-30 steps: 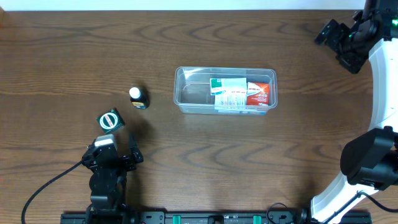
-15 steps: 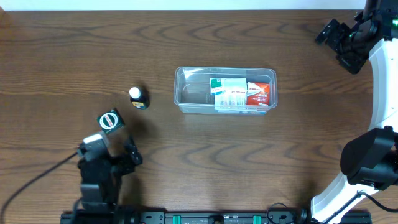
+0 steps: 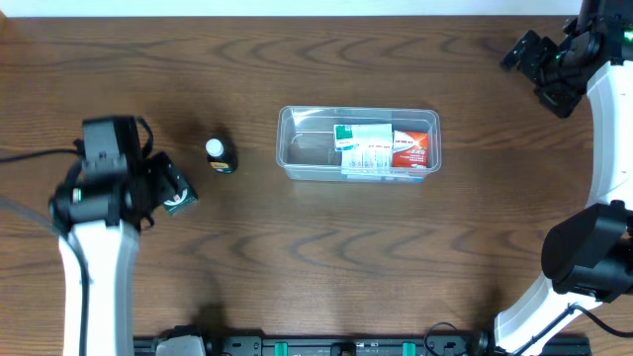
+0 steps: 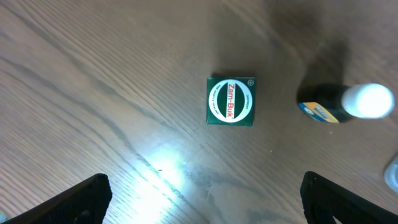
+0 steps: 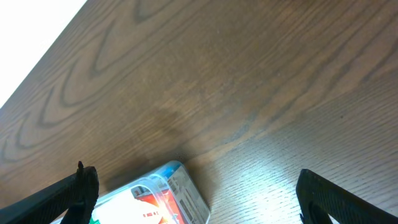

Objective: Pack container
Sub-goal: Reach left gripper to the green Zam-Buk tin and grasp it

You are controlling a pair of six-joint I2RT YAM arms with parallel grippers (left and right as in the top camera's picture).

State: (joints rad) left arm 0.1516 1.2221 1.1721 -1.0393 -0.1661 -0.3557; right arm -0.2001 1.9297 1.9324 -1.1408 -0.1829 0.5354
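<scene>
My left gripper is above the green Zam-Buk box [image 3: 180, 202] [image 4: 231, 101] and needs to come down onto it next. It should close across the box's sides, since the bare wood leaves room for the fingers.
The clear container [image 3: 305, 150] sits mid-table, holding a white-and-green box [image 3: 362, 148] and a red box [image 3: 411, 148] in its right half. A corner of it shows in the right wrist view [image 5: 163, 195]. A small green Zam-Buk box [image 4: 231, 101] lies on the wood, partly under my left gripper in the overhead view [image 3: 181, 205]. A dark bottle with a white cap [image 3: 219, 155] stands just right of it and also shows in the left wrist view [image 4: 348, 103]. My left gripper [image 3: 166, 188] [image 4: 202, 199] is open above the green box. My right gripper [image 3: 535, 71] [image 5: 199, 194] is open and empty at the far right back.
The brown wooden table [image 3: 326, 267] extends all round. The right arm's white link [image 3: 605, 138] runs along the right edge. A cable [image 3: 20, 156] trails from the left arm at the left edge.
My left arm has swung from the table's front edge up and left, and its gripper now hangs over the green box. The right arm, container and bottle have not moved.
</scene>
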